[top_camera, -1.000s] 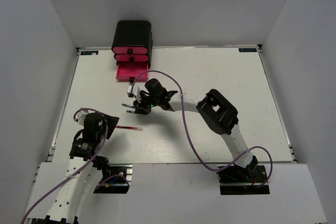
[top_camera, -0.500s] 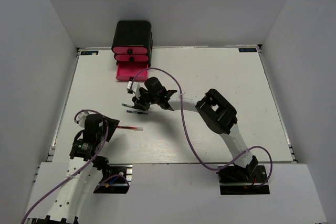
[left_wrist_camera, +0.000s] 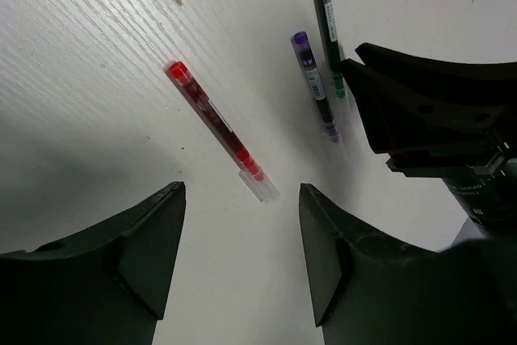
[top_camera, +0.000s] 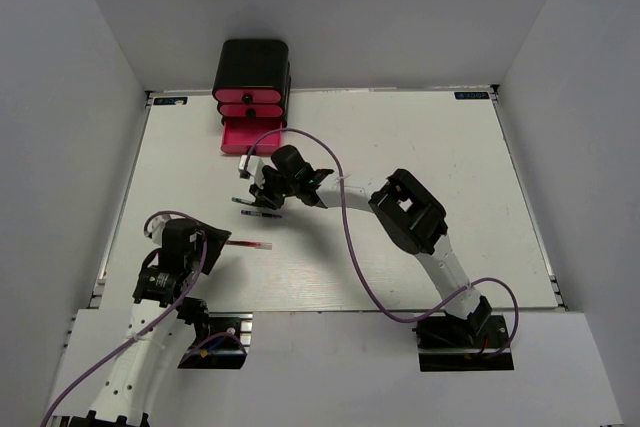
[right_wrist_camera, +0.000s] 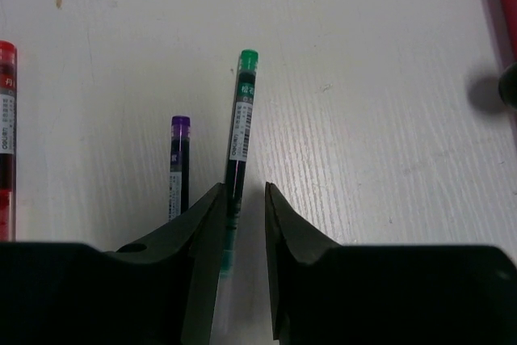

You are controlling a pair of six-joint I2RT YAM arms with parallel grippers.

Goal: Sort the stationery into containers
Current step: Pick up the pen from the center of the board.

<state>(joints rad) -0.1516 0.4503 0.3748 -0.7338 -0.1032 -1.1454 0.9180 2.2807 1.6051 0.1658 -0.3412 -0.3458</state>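
The green-capped dark pen lies below, between my open fingers. Next, my right gripper moves down and closes on the pen's dark body past the white label [right_wrist_camera: 235, 175].
Three pens lie on the white table. The red pen [left_wrist_camera: 216, 128] [top_camera: 250, 245] lies just ahead of my left gripper [left_wrist_camera: 241, 191] [top_camera: 215, 244], which is open with nothing between its fingers. A green pen [right_wrist_camera: 240, 119] and a purple pen [right_wrist_camera: 178, 163] lie side by side. My right gripper [right_wrist_camera: 243, 191] [top_camera: 262, 190] is open and low over them, with the green pen's clear end lying between its fingers, close along the left one. The black cabinet [top_camera: 253, 72] stands at the back, its bottom pink drawer [top_camera: 250, 137] pulled out.
The right arm's purple cable [top_camera: 345, 227] loops over the table's middle. In the right wrist view the pink drawer's front [right_wrist_camera: 507, 14] and black knob [right_wrist_camera: 509, 86] are at the far right. The right gripper's black body [left_wrist_camera: 428, 111] fills the right of the left wrist view.
My right gripper has shifted a little toward the cabinet and its jaws have widened slightly. The left gripper has edged a little to the right and opened slightly. The pens have stayed on the table.
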